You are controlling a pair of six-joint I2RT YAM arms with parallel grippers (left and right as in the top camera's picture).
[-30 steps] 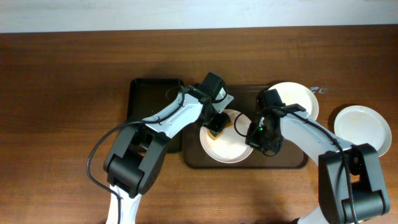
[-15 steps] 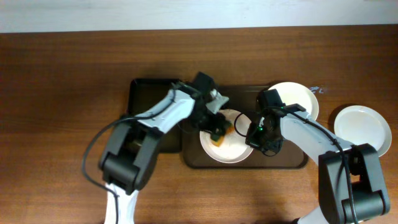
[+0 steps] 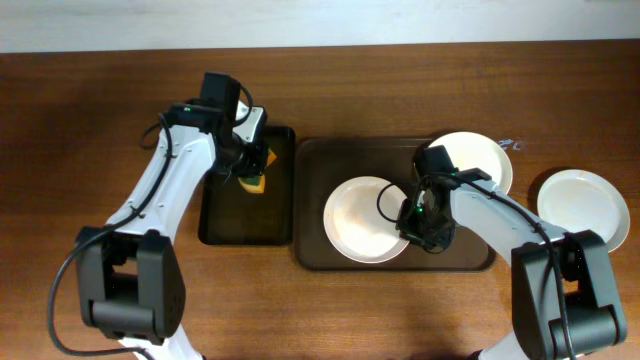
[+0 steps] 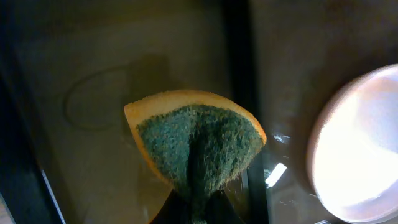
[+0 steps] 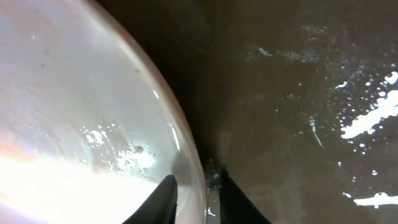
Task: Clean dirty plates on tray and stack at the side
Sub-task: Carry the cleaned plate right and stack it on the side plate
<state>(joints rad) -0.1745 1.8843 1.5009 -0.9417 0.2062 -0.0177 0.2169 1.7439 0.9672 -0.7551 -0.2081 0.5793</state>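
The orange-and-green sponge still hangs above the black tray's bottom, so my left gripper will next go down toward the middle of the black tray (image 3: 225, 222) (image 4: 117, 134) and let go of the sponge there.
A white plate (image 3: 360, 222) lies on the brown tray (image 3: 330, 155). My right gripper (image 3: 410, 218) is shut on its right rim; in the right wrist view one finger sits inside the plate (image 5: 74, 112) and one outside over the wet tray (image 5: 298, 93), the gripper (image 5: 196, 199) pinching the rim. My left gripper (image 3: 252, 165) is shut on a yellow and green sponge (image 3: 255, 184) and holds it over the black tray (image 3: 225, 222). The left wrist view shows the sponge (image 4: 199, 143) in the gripper (image 4: 199, 208), green side up, with the plate (image 4: 357, 143) at right.
A second white plate (image 3: 482, 160) sits at the brown tray's back right corner. A third white plate (image 3: 582, 205) lies on the wooden table at the far right. The black tray stands just left of the brown tray.
My left gripper has lifted the sponge off the plate and carried it left, over the black tray. The right gripper still holds the plate's rim in place.
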